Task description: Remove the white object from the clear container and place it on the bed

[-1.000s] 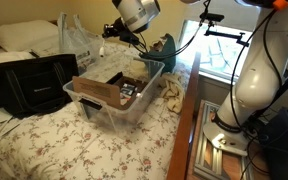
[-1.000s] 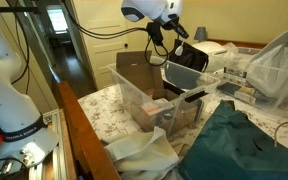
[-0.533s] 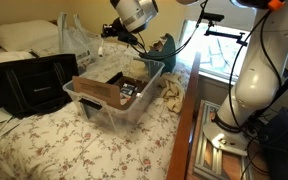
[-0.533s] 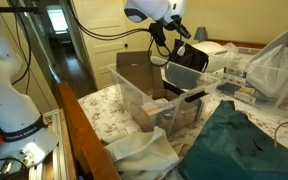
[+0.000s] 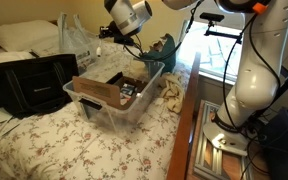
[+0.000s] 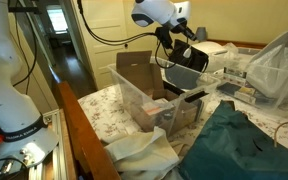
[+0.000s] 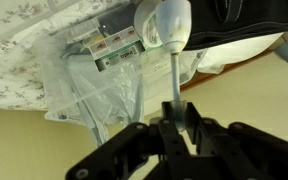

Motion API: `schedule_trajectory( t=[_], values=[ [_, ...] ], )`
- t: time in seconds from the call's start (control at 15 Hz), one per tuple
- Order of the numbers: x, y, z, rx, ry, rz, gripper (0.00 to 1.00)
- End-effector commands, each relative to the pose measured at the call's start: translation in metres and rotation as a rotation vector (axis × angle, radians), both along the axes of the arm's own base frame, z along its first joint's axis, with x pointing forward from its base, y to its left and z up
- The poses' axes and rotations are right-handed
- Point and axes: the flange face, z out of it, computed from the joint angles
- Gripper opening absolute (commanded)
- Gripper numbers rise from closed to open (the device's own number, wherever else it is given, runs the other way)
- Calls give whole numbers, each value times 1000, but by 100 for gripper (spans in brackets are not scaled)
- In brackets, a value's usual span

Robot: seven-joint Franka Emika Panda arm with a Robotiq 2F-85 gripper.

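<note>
The robot's gripper is already clear above the container's rim, and the bag lies below and outward of it, so the gripper will next move outward and slightly down toward the crinkled plastic bag (image 7: 102,82) and release.
In the wrist view my gripper (image 7: 177,108) is shut on the thin handle of a white object with a rounded head (image 7: 164,25), held in the air above a crinkled plastic bag (image 7: 94,75). In both exterior views the gripper (image 5: 110,32) (image 6: 174,38) hangs high above the far side of the clear container (image 5: 102,103) (image 6: 134,96), well above its rim. The container stands on the flowered bed (image 5: 44,145) (image 6: 96,108). The white object hangs from the gripper in both exterior views.
A black bag (image 5: 29,85) (image 6: 189,55) stands beside the container. A white pillow (image 5: 24,35) lies at the head of the bed. A crinkled plastic bag (image 5: 76,40) (image 6: 279,60) and green cloth (image 5: 166,50) (image 6: 244,140) lie near the container.
The arm has barely moved with the white object. The gripper stays shut.
</note>
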Motion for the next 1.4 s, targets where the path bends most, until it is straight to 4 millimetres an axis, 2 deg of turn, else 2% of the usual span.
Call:
schedule_trajectory(
  t=[0.0,0.67,0.73,0.8,1.07,1.33],
  values=[
    [26,2,1,-60,-40,14,4],
    [65,17,-43,-161,-23,94,4],
    [66,18,-48,-167,-18,94,31],
    [68,19,-50,-174,-17,94,44],
    [70,16,-51,-180,-19,87,70],
    [62,6,-43,-174,-17,47,98]
  ],
)
